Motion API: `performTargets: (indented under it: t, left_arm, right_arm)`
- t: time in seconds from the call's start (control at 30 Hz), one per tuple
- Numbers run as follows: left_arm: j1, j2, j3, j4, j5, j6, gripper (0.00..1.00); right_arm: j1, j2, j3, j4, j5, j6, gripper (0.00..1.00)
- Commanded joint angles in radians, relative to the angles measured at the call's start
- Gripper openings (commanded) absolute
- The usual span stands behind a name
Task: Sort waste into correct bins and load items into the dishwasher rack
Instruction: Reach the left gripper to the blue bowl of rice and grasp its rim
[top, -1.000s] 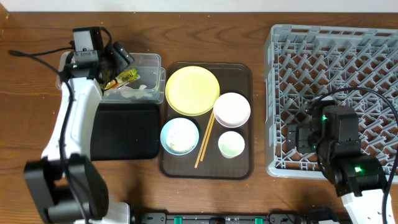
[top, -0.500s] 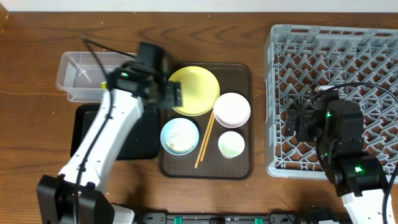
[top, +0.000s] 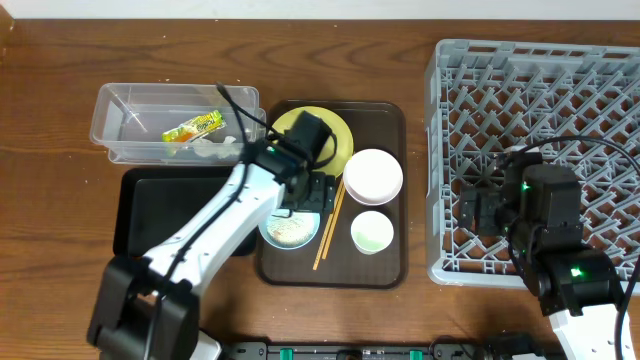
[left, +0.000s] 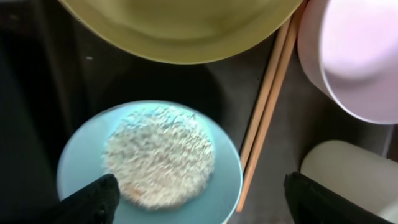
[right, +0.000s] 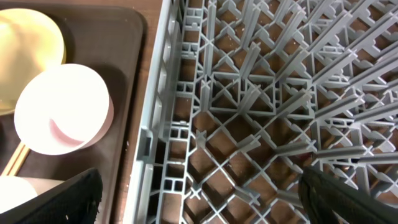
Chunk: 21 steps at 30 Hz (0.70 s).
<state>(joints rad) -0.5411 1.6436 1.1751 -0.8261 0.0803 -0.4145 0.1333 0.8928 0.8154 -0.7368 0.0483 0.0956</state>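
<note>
My left gripper is going to move toward the chopsticks next, then go down to the bare rim of the light blue bowl beside them, because rice scraps cover the middle of the bowl.
My left gripper (top: 308, 192) hangs open over the light blue bowl (left: 217, 186), empty; whitish rice scraps (left: 158, 155) lie in the bowl. Next to it on the brown tray are the yellow plate (top: 300, 125), the white bowl (top: 373, 175), the pale green cup (top: 372, 232) and the chopsticks (top: 328, 228). The green-and-orange wrapper (top: 195, 126) and white tissue bits (top: 215, 148) lie in the clear tub (top: 125, 110). The black tray (top: 180, 205) sits below it. My right gripper (right: 202, 199) stands open and empty over the grey rack's (top: 560, 90) left edge.
The brown serving tray (top: 390, 120) lies between the bins and the rack. My left arm stretches across the black tray's right side. Bare wooden table shows along the back and the left.
My left gripper has left the clear tub and swung right and back toward me to above the blue bowl. The wrapper stays in the tub. The right arm has barely moved.
</note>
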Motion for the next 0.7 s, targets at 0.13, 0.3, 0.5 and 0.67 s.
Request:
performTargets:
  t: [0.13,0.3,0.5,0.67]
  left_arm:
    - [-0.062,0.089,-0.011,0.068,-0.018,-0.056,0.81]
    - [-0.089,0.152,-0.011,0.074,-0.018,-0.081,0.75]
    - [-0.091,0.186,-0.011,0.075,-0.019,-0.081,0.56]
    - [-0.091,0.186,-0.011,0.088,-0.019,-0.081,0.38]
  right_arm:
    - [-0.01,-0.004,0.019,-0.009,-0.005,0.013,0.99]
    - [-0.01,-0.004,0.019,-0.024,-0.005,0.013,0.99]
    - [-0.01,-0.004,0.019,-0.027,-0.005,0.013,0.99]
    - [-0.01,-0.004,0.019,-0.027,-0.005,0.013,0.99]
